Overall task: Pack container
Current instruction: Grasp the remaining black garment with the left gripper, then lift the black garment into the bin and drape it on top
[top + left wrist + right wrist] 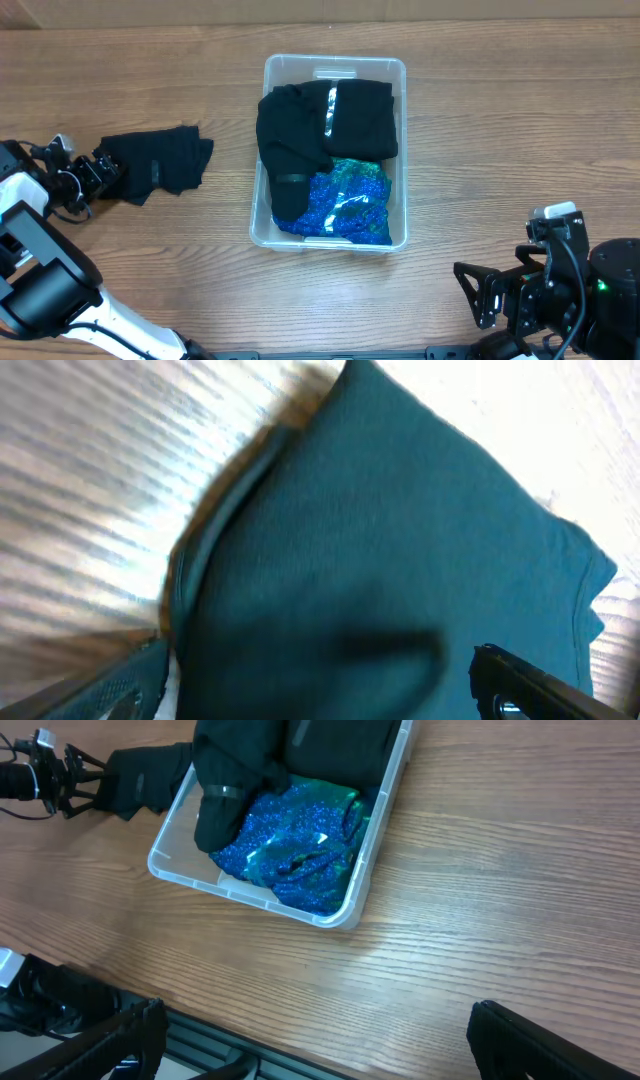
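Observation:
I'll next nudge my left gripper toward the container [335,62], then close on the black garment's outer end.
The clear plastic container [335,62] stands at the table's middle and also shows in the right wrist view [385,805]. It holds folded black garments [330,120] and a shiny blue sequined garment [345,205] at its near end. A dark folded garment [160,160] lies on the table left of the container. My left gripper [100,172] is at that garment's left edge. In the left wrist view the garment [400,540] fills the frame, and the jaws [320,660] are spread wide on either side of it. My right gripper [478,295] is open and empty at the front right [315,1020].
The wooden table [500,150] runs across the whole view. The right arm's body [590,290] sits at the front right corner, over the table's front edge [300,1055]. The left arm's white link [30,250] lies along the left side.

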### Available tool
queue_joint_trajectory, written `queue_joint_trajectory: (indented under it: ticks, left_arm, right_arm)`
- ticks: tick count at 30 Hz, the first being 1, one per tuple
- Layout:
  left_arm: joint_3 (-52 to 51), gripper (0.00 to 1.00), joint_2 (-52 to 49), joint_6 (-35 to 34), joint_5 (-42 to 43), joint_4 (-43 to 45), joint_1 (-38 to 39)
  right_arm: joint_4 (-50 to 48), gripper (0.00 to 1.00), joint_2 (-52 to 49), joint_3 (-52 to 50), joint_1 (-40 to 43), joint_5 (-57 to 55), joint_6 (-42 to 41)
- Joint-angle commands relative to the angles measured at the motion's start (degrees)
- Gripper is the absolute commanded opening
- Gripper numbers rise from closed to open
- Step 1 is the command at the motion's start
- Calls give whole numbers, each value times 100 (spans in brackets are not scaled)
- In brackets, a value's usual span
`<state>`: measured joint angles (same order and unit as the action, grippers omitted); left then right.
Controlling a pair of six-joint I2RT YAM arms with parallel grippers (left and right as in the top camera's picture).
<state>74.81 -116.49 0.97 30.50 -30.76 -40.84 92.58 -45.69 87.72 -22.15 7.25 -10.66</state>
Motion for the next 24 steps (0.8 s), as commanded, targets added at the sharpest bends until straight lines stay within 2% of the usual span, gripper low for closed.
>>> queue_joint_trajectory:
  ticks: [1,3,5,8,10,12,15,18,20,24]
  left_arm:
    - [-98,100,-673,-96,79,2,208]
    - [-98,98,-887,-101,256,74,461]
    - [-98,82,-979,-120,254,92,713]
    - [-98,46,-979,-116,210,122,979]
    - [-98,4,-979,-116,214,155,1086]
    - [-98,4,-979,-116,328,225,1134]
    - [122,4,-968,-90,1014,116,1062]
    - [970,4,-813,98,1574,-787,1027]
    - [1585,4,-455,407,1563,-1517,1143]
    - [2131,4,787,385,1565,-1720,1493]
  right_arm:
    - [-31,100,20,9,0,15,24]
    - [-31,100,20,9,0,15,24]
    - [-31,100,20,9,0,15,24]
    - [-31,100,20,9,0,15,24]
    - [-31,100,20,9,0,15,24]
    - [-31,100,20,9,0,15,24]
    - [-31,100,20,9,0,15,24]
    - [-31,100,20,9,0,15,24]
    - [-31,100,20,9,0,15,24]
    - [-31,100,20,9,0,15,24]
